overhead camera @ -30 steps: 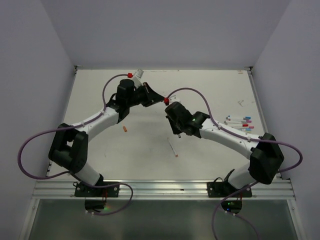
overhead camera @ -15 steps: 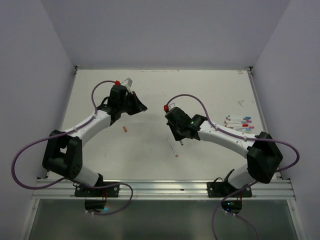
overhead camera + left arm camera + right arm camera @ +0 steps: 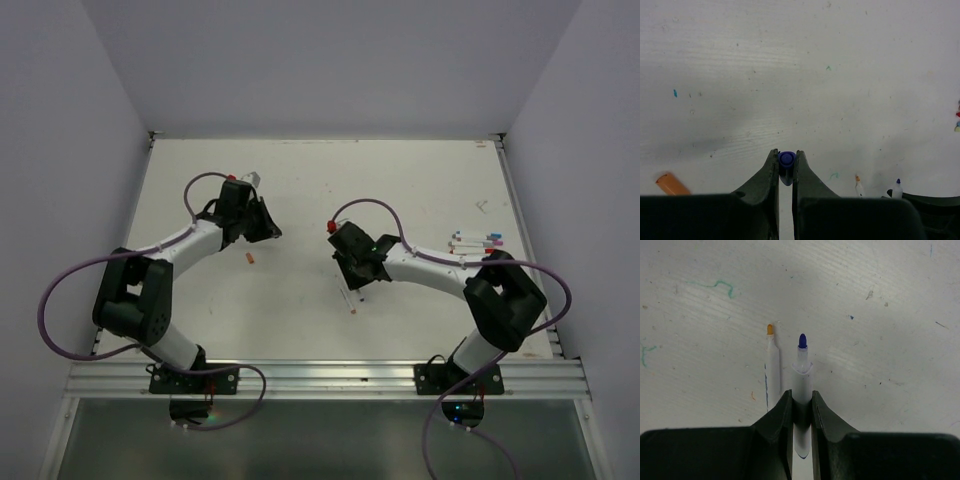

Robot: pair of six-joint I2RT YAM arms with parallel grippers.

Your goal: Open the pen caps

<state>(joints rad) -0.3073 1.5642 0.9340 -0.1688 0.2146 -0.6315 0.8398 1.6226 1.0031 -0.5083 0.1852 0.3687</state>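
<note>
The orange one already lies loose there, so my left gripper will next go down and draw back to set the small blue pen cap beside it.
My left gripper (image 3: 785,155) is shut on a small blue pen cap (image 3: 786,161), held just above the table; from above this gripper (image 3: 272,228) is left of centre. My right gripper (image 3: 801,395) is shut on a white pen body with a bare blue tip (image 3: 802,371), low over the table at centre (image 3: 360,285). Beside it lies an uncapped orange-tipped pen (image 3: 771,365) (image 3: 346,296). An orange pen cap (image 3: 671,183) (image 3: 250,258) lies on the table near the left gripper.
Several capped pens (image 3: 478,243) lie in a row at the table's right side. The white table (image 3: 420,180) has walls on three sides. Small ink marks (image 3: 715,285) dot the surface.
The two grippers have drawn apart. The left one moved left and nearer with the blue cap. The right one came down and nearer with the pen, beside the orange-tipped pen.
</note>
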